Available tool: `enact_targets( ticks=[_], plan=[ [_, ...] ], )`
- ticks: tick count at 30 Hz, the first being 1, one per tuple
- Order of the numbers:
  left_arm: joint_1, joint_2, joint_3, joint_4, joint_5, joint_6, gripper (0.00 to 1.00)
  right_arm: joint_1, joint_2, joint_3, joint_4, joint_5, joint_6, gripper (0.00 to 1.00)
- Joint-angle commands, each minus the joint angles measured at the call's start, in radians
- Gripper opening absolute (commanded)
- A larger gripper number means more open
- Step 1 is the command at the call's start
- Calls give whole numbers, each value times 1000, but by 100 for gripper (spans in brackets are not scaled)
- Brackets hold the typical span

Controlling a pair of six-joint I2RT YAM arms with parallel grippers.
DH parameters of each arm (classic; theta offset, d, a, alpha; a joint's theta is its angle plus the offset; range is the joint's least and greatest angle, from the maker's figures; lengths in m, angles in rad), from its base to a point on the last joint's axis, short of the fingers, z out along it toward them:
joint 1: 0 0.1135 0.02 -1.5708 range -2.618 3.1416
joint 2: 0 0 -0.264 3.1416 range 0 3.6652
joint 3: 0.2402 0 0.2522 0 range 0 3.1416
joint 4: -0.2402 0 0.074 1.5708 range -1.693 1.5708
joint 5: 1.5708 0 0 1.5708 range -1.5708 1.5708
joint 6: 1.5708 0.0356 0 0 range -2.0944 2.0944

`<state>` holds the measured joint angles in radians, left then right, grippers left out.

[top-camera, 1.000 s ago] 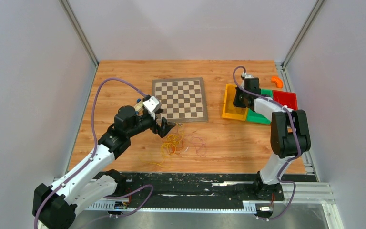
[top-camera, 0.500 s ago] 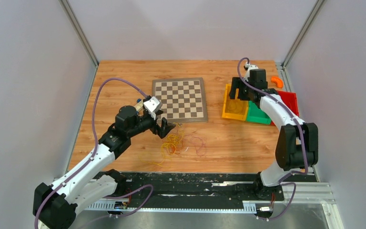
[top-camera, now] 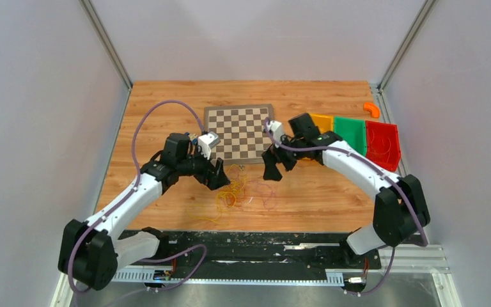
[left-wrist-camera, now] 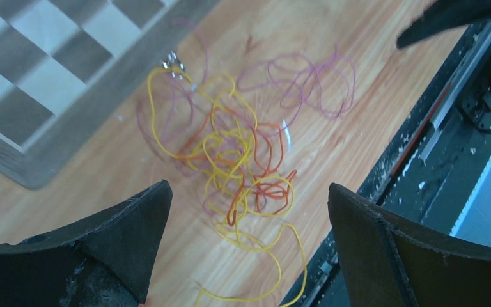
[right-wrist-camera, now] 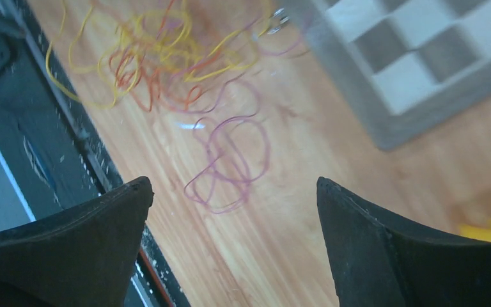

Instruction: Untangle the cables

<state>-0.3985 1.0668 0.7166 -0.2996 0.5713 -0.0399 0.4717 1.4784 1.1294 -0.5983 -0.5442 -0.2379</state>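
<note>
My right gripper moves down and back to the crossing parts of the purple loop (right-wrist-camera: pixel 230 160) next, loose beside the yellow and orange tangle.
The cables (top-camera: pixel 233 190) lie as a small tangle of thin yellow, orange and red strands on the wooden table, just in front of the chessboard (top-camera: pixel 241 133). A looser purple strand (top-camera: pixel 266 190) trails off to their right. My left gripper (top-camera: pixel 220 174) hovers open at the tangle's upper left. In the left wrist view the cables (left-wrist-camera: pixel 243 160) lie below the open left gripper (left-wrist-camera: pixel 248 187), which holds nothing. My right gripper (top-camera: pixel 272 167) hangs open above the purple strand. In the right wrist view the purple loop (right-wrist-camera: pixel 230 160) lies under the empty right gripper (right-wrist-camera: pixel 233 182), and the tangle (right-wrist-camera: pixel 160 57) lies beyond it.
Yellow (top-camera: pixel 323 121), green (top-camera: pixel 350 131) and red (top-camera: pixel 382 141) bins stand in a row at the right. A small orange piece (top-camera: pixel 371 109) lies behind them. A black rail (top-camera: pixel 262 246) runs along the table's near edge, close to the cables.
My right arm has swung left from the bins to the cables, and its gripper has gone from shut to open. The left arm shifted slightly and stays open.
</note>
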Motion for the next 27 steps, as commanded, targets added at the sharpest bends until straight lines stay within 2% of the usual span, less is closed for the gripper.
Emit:
enact_targets(
  ticks=[1,5,9,12,14,15,16,17,18,19,20,21,23,27],
  plan=[
    [4,85,12,-96,60,-11,100,83,84,-36,18,17,-90,100],
    [4,195,16,-88,60,-55,100,108,192,-17,65,19,-72,95],
    [4,323,14,-55,39,-73,100,132,231,-43,105,-4,-65,82],
    [4,392,46,-64,30,-88,100,142,218,-71,111,11,-75,52],
    [5,429,65,-90,25,-82,92,141,184,-84,109,45,-81,32],
    [5,446,70,-99,25,-75,82,138,161,-87,98,59,-86,21],
    [5,453,78,-119,27,-57,76,134,121,-86,78,67,-95,11],
    [6,464,81,-132,19,-48,61,127,86,-83,58,76,-104,2],
    [8,468,85,-161,6,-32,53,118,47,-82,35,89,-117,0],
    [12,471,85,-172,-10,-24,36,98,4,-82,12,102,-131,0],
    [23,469,84,-194,-20,-7,28,79,-37,-81,-8,114,-150,0],
    [29,459,82,-203,-51,1,15,56,-82,-82,-26,126,-169,0],
    [64,438,81,-219,-82,9,1,-12,-158,-69,-68,136,-206,0],
    [132,434,112,-267,-118,30,0,-157,-251,27,-153,115,-245,0]
  ],
)
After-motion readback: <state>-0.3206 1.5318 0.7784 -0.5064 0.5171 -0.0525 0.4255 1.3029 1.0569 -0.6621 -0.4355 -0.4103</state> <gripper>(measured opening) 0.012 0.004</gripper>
